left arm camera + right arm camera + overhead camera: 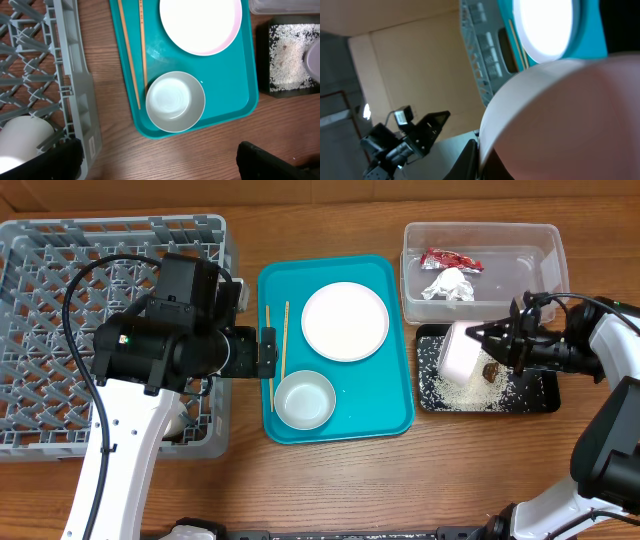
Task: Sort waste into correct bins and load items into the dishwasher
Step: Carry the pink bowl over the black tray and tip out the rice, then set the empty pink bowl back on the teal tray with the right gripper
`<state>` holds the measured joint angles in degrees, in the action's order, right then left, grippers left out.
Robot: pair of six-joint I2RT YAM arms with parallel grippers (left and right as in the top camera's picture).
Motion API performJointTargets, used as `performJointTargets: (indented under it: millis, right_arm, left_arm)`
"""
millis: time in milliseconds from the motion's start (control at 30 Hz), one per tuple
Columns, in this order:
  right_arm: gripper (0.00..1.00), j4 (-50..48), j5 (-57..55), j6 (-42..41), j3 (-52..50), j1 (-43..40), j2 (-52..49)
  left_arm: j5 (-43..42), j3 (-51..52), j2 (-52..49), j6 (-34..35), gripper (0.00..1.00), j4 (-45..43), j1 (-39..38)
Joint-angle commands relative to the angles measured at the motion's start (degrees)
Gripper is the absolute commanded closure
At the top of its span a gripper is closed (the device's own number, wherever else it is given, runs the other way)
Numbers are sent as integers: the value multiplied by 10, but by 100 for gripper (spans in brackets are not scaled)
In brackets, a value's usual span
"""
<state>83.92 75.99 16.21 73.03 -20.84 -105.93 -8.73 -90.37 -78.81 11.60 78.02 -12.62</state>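
Note:
The right gripper should next swing to the teal tray's near corner (376,401) by the black tray (540,398), lower the pink bowl upright and release it, since that corner is empty.
My right gripper (497,342) is shut on the rim of the pink bowl (463,352) and holds it tipped on its side over the black tray (540,398). The bowl fills the right wrist view (560,115). Rice grains (465,390) and the brown lump (491,370) lie in the black tray. The red wrapper (450,260) and the paper wad (447,285) lie in the clear tub (545,245). The white plate (345,321), white bowl (305,400) and chopsticks (277,345) lie on the teal tray. My left gripper (160,162) is open and empty between the rack and the tray.
The grey dish rack (60,260) stands at the left, with a white cup (22,140) in its near right corner. The teal tray (400,410) lies in the middle. The clear tub and black tray stand close together at the right.

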Motion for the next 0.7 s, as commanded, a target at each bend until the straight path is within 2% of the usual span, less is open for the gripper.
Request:
performJointTargets:
  millis: [0, 233, 333, 533, 667]
  right_arm:
    - [96, 41, -56, 78, 49, 15, 23]
    - [96, 31, -138, 64, 73, 105, 70]
    - [96, -7, -234, -2, 73, 181, 74]
    - [96, -125, -495, -195, 73, 362, 73]
    - [96, -179, -634, -252, 73, 473, 73]
  left_arm:
    - [3, -7, 9, -13, 0, 0, 3]
    - [3, -7, 9, -13, 0, -1, 3]
    - [4, -7, 9, -13, 0, -1, 3]
    - [3, -7, 9, -13, 0, -2, 3]
    - [3, -7, 9, -13, 0, -3, 3]
